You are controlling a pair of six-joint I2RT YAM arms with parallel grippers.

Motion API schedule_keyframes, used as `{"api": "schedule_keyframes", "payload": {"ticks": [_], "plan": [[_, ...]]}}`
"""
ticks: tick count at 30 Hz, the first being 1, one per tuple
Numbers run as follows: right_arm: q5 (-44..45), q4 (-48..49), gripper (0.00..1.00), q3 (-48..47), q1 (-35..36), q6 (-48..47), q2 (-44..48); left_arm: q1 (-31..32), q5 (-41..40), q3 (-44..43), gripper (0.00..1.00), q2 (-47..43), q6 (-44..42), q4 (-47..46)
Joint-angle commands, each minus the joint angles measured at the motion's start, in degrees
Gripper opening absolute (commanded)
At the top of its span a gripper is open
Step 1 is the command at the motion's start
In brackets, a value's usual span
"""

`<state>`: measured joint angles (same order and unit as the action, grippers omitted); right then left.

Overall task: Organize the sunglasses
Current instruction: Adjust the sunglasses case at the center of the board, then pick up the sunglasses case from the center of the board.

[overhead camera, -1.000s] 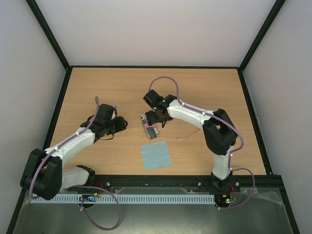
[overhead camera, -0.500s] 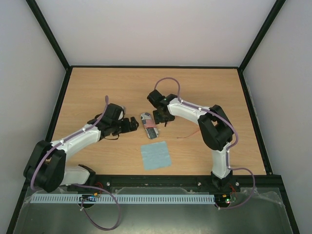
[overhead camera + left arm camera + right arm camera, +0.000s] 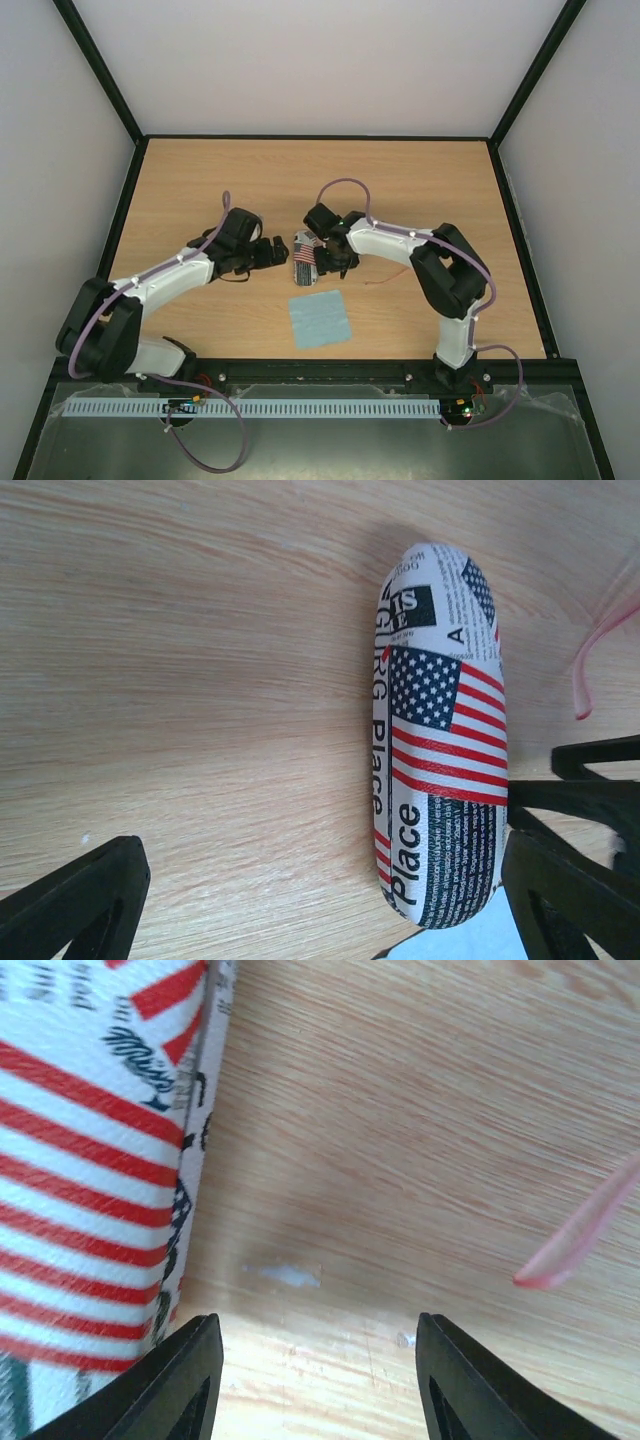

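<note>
Next, my left gripper travels to the right in the top view, over the case's flag-print middle, because the case sits beside one finger instead of centered.
The flag-print case [image 3: 303, 256] lies closed on the wooden table. My left gripper [image 3: 276, 252] is low at its left side and open wide; in the left wrist view the case [image 3: 440, 740] sits between the fingers, close to the right finger [image 3: 570, 890]. My right gripper [image 3: 336, 262] is at the case's right side, open over bare wood [image 3: 330, 1380], its left finger [image 3: 185, 1380] beside the case [image 3: 90, 1160]. The sunglasses [image 3: 386, 277] show as a thin red line right of the case; a pink temple tip [image 3: 578, 1242] [image 3: 600, 645] is in both wrist views.
A light blue cloth [image 3: 320, 318] lies flat just in front of the case; its corner [image 3: 470, 942] shows in the left wrist view. A black frame [image 3: 320, 138] borders the table.
My left arm has reached right to the case and its gripper has opened wide. My right gripper has dropped from the case's far end to its right side and narrowed somewhat.
</note>
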<state>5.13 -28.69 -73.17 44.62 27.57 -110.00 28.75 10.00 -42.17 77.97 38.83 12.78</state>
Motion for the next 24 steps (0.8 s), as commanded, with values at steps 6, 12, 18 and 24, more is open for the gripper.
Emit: {"api": "schedule_keyframes", "payload": {"ticks": [6, 12, 18, 24], "plan": [[2.0, -2.6, 0.56, 3.6, 0.0, 2.6, 12.0, 5.7, -1.7, -8.5, 0.99, 9.8, -2.4, 3.4], [1.0, -2.4, 0.59, 13.1, -2.3, 4.3, 25.5, 10.9, -11.9, -17.4, 0.99, 14.4, -5.3, 12.3], [-1.4, 0.1, 0.61, 21.7, -4.0, 5.9, 34.8, 12.1, -17.8, -21.8, 0.99, 19.7, -3.6, 17.4], [-4.1, 4.3, 0.61, 27.4, -5.6, 5.9, 37.6, 13.1, -20.1, -24.8, 0.99, 23.4, -1.8, 19.6]]}}
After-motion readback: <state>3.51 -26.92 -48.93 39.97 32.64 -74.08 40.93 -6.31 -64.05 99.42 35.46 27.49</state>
